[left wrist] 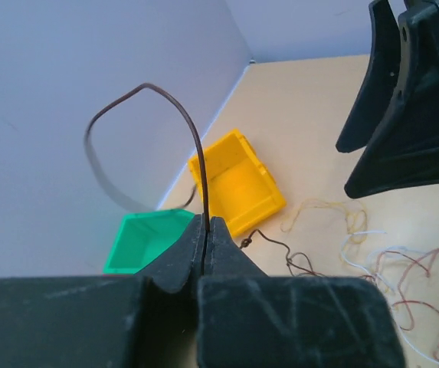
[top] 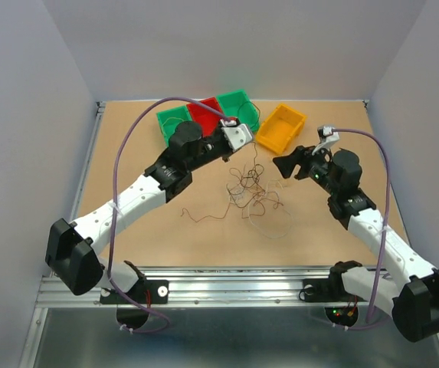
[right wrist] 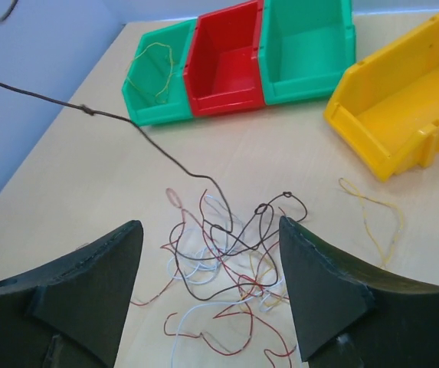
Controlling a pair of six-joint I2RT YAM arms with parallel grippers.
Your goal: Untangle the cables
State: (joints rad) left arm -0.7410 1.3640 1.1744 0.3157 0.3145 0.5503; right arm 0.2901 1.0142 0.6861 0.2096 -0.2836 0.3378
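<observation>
The empty red bin (top: 205, 116) is below and outward of my gripper. My left gripper should next carry the dark brown cable outward over it, lower and let go.
The cables (top: 253, 195) lie in a loose tangle of brown, white, red-brown and yellow loops at mid table. My left gripper (top: 242, 144) is shut on a dark brown cable (left wrist: 192, 130), whose free end arcs above the fingers (left wrist: 223, 245). The same cable (right wrist: 127, 123) runs slack and bent from the upper left down into the tangle (right wrist: 234, 253). My right gripper (top: 289, 162) is open and empty, hovering just right of and above the tangle (left wrist: 388, 261). One yellow cable (right wrist: 372, 215) lies apart to the right.
Four bins stand at the back: a green one (top: 171, 121) holding a yellow wire (right wrist: 158, 65), a red one (top: 204, 115), a second green one (top: 238, 107) and a yellow one (top: 280, 128). A loose brown strand (top: 200, 218) lies left of the tangle.
</observation>
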